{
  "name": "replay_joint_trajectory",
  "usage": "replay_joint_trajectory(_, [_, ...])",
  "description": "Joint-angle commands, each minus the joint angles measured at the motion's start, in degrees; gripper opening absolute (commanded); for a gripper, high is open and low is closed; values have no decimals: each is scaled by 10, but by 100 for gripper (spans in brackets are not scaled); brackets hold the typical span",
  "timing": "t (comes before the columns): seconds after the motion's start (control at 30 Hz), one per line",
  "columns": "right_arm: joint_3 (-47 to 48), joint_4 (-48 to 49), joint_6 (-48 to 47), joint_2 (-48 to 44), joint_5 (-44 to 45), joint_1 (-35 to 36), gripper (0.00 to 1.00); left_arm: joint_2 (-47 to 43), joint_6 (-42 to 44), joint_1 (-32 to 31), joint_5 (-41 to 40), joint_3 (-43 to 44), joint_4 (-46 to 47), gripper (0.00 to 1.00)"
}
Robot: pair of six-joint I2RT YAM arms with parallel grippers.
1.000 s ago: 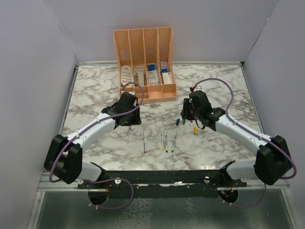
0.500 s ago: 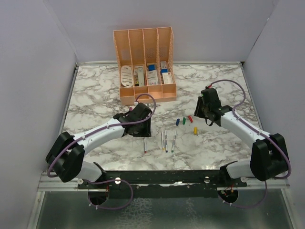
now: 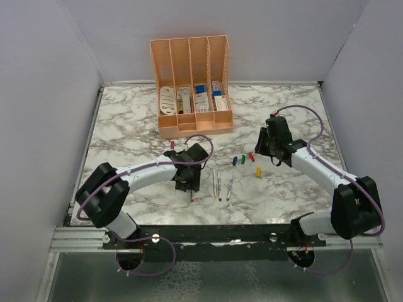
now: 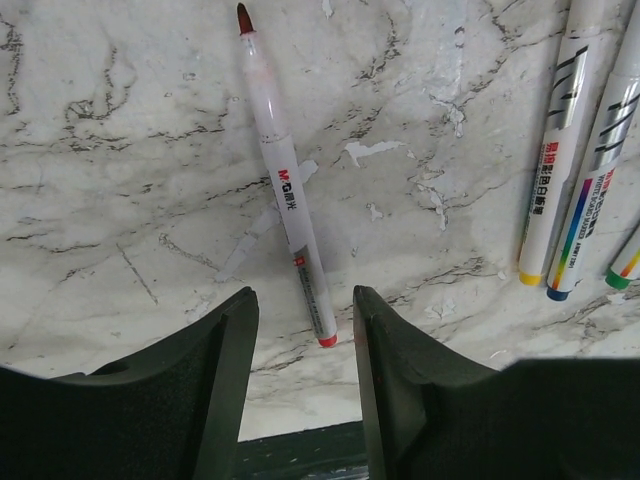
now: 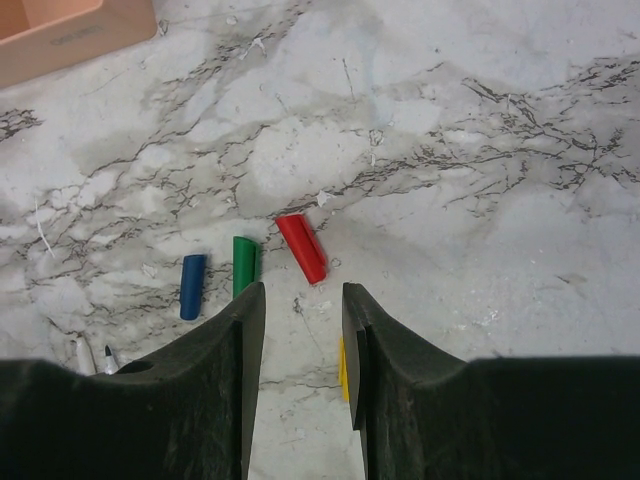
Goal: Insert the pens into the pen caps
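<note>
I will next lower my left gripper onto the pen's body near its red end [image 3: 191, 194] [image 4: 314, 296] and close it there, because this part of the pen is already between its open fingers.
A red-tipped pen [image 4: 290, 190] lies on the marble, its near end between my left gripper's [image 4: 305, 300] open fingers. In the top view this gripper [image 3: 189, 182] hovers over that pen [image 3: 191, 190]. Three more pens [image 3: 219, 184] lie to its right, with yellow, blue and green ends [image 4: 560, 150]. I cannot make out a purple pen. My right gripper [image 5: 303, 295] is open and empty just short of the red cap [image 5: 302, 248], green cap [image 5: 244, 265] and blue cap [image 5: 192, 286]. The yellow cap [image 5: 342, 368] is half hidden by its right finger. A purple cap [image 3: 172, 144] lies apart, left of the others.
A peach organiser [image 3: 192, 85] with white boxes and cards stands at the back centre; its corner shows in the right wrist view [image 5: 70, 30]. Grey walls close in the table on three sides. The black rail [image 3: 208, 234] runs along the near edge.
My left gripper has swung right and toward the near edge, coming over the red-tipped pen. My right gripper drew back to the right off the caps, then held still.
</note>
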Motion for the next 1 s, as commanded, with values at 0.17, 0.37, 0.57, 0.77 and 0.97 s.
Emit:
replay_joint_trajectory(0.17, [-17, 27, 10, -22, -33, -2, 37, 27, -5, -5, -44, 38, -40, 46])
replay_joint_trajectory(0.37, [-15, 26, 6, -23, -30, -2, 36, 59, 4, -5, -51, 50, -43, 47])
replay_joint_trajectory(0.57, [-17, 26, 4, -28, -28, -2, 36, 78, 10, -5, -47, 46, -43, 47])
replay_joint_trajectory(0.77, [-17, 25, 6, -25, -31, -2, 36, 88, 15, -5, -47, 38, -48, 42])
replay_joint_trajectory(0.97, [-13, 23, 6, -24, -29, -2, 36, 88, 15, -5, -45, 17, -54, 38])
